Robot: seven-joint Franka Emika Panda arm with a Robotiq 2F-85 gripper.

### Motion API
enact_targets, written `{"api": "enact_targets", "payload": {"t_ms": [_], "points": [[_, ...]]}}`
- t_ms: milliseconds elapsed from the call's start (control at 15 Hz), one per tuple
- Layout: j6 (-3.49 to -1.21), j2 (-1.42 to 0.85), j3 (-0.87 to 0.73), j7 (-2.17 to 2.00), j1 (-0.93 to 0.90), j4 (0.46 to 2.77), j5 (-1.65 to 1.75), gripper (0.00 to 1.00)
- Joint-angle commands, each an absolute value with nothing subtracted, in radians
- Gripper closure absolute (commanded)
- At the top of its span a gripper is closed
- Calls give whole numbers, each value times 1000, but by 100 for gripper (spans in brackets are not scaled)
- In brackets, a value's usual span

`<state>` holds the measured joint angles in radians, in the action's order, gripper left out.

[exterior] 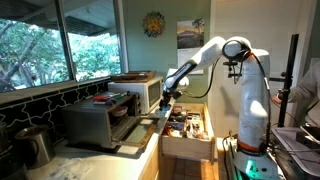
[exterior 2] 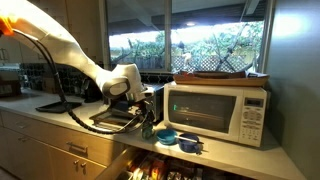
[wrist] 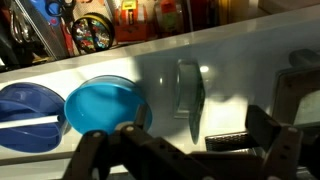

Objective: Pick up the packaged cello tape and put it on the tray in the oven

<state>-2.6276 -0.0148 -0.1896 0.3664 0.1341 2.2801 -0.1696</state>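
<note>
I need to move my gripper a little toward the open drawer and lower its fingers around the packaged cello tape, since it is still below them.
The packaged cello tape is a thin clear pack lying on the white counter, seen almost edge on in the wrist view. My gripper is open right above it, with one dark finger on each side and nothing between them. In both exterior views the gripper hovers low over the counter between the oven and the microwave. The silver-grey toaster oven has its front door dropped open. I cannot make out the tray in its dark cavity.
A blue bowl and a darker blue bowl lie beside the pack, and also show in an exterior view. The white microwave stands behind. An open drawer full of items juts out below the counter edge.
</note>
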Motion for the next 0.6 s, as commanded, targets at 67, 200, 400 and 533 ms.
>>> {"api": "enact_targets", "payload": {"t_ms": [67,200,400,533], "points": [[-2603,-112,-178,336,156,2206,-124,0],[-2593,-127,-177,307,158,2201,-102,1],[-2579,-126,-176,269,160,2206,-71,7],[-2566,-116,-174,252,160,2211,-63,13]]}}
